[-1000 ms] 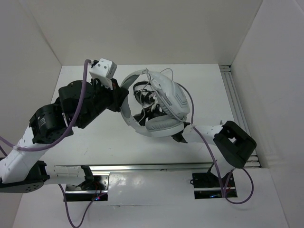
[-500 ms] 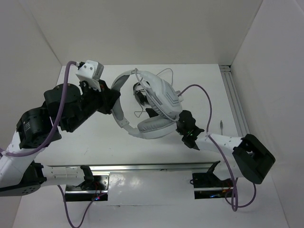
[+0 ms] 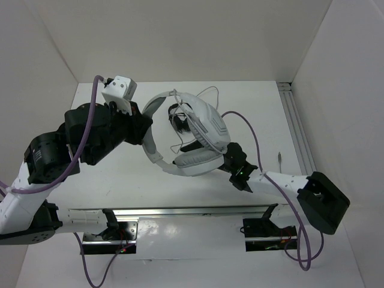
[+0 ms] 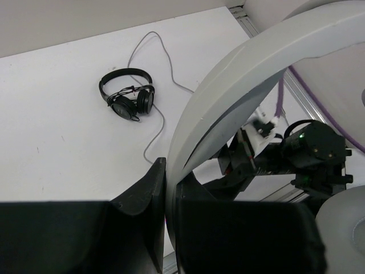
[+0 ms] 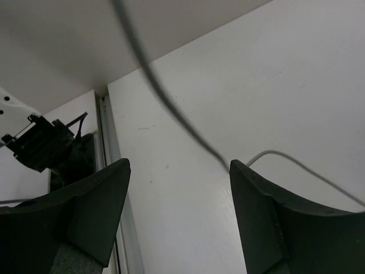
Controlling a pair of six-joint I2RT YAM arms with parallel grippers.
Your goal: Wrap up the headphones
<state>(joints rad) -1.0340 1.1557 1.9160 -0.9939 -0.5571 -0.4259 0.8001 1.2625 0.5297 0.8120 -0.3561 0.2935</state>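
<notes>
My right gripper should slide left in the top view, under the lower cup of the headphones, onto the thin grey cable's bend point(image 5: 227, 164), as that bend is beside one open finger of the gripper.
The large grey-white headphones point(image 3: 201, 126) hang above the table, with the wide headband point(image 3: 150, 147) curving to the left. My left gripper point(image 3: 143, 124) is shut on the headband, which fills the gap between its jaws in the left wrist view point(image 4: 228, 97). The thin grey cable point(image 3: 208, 90) loops behind the cups and trails on the table point(image 4: 165, 57). My right gripper point(image 3: 230, 157) is open and empty, just right of the lower padded cup point(image 3: 195, 161). In the right wrist view the gripper point(image 5: 178, 165) has a blurred dark cord point(image 5: 159, 94) crossing above it.
Small black headphones point(image 3: 178, 118) lie on the table under the big pair and also show in the left wrist view point(image 4: 126, 94). A metal rail point(image 3: 295, 123) runs along the right edge and another point(image 3: 180, 211) along the front. White walls enclose the table.
The left arm has carried the headphones left and slightly to the front. The right arm has drawn back to the right, its gripper coming out from under the lower cup.
</notes>
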